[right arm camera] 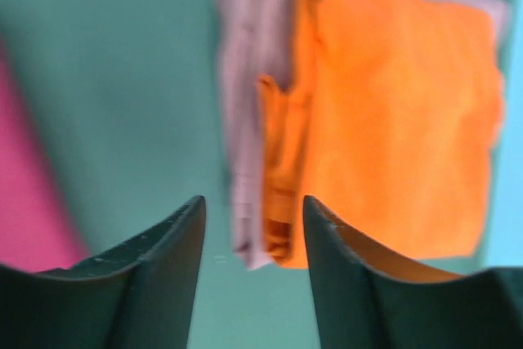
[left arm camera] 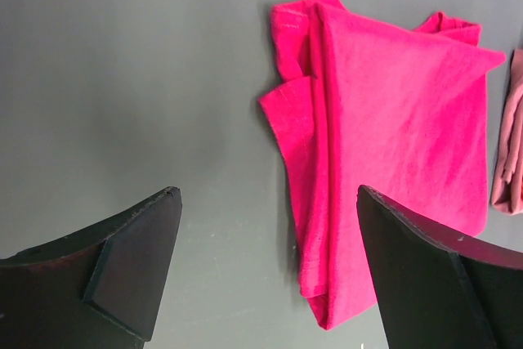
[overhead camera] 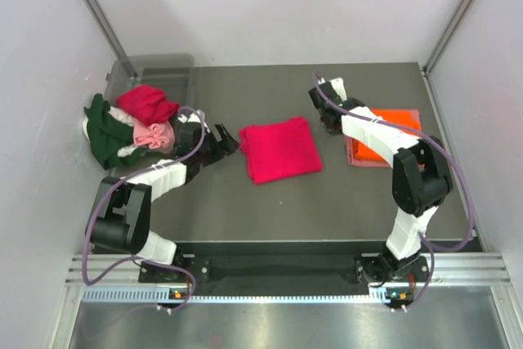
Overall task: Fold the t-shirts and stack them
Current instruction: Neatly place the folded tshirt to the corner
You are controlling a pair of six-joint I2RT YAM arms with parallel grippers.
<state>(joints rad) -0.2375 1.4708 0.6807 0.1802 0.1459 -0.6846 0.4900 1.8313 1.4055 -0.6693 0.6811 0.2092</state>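
Observation:
The crimson t-shirt's jutting flap (overhead camera: 244, 140) (left arm camera: 296, 110) is below the left gripper and to its right in the top view, so the robot needs to lower the gripper that way and close it where the t-shirt's folded layers overlap.
A folded crimson t-shirt (overhead camera: 280, 149) lies flat at the table's middle; it also shows in the left wrist view (left arm camera: 392, 128). My left gripper (overhead camera: 225, 143) is open and empty just left of it, its jaws wide apart above the shirt's near edge (left arm camera: 268, 194). A folded orange t-shirt (overhead camera: 384, 138) lies on a folded pink one at the right; both show blurred in the right wrist view, orange (right arm camera: 392, 120) over pink (right arm camera: 241, 120). My right gripper (overhead camera: 325, 118) is open and empty, at that stack's left edge (right arm camera: 253, 200). Unfolded crimson (overhead camera: 147, 104), pale pink (overhead camera: 155, 135) and dark green (overhead camera: 102, 132) shirts are heaped at the left.
A clear grey plastic bin (overhead camera: 155, 67) stands at the back left, holding the heap. Bare dark table (overhead camera: 245, 218) lies in front of the folded shirts. White walls close in both sides.

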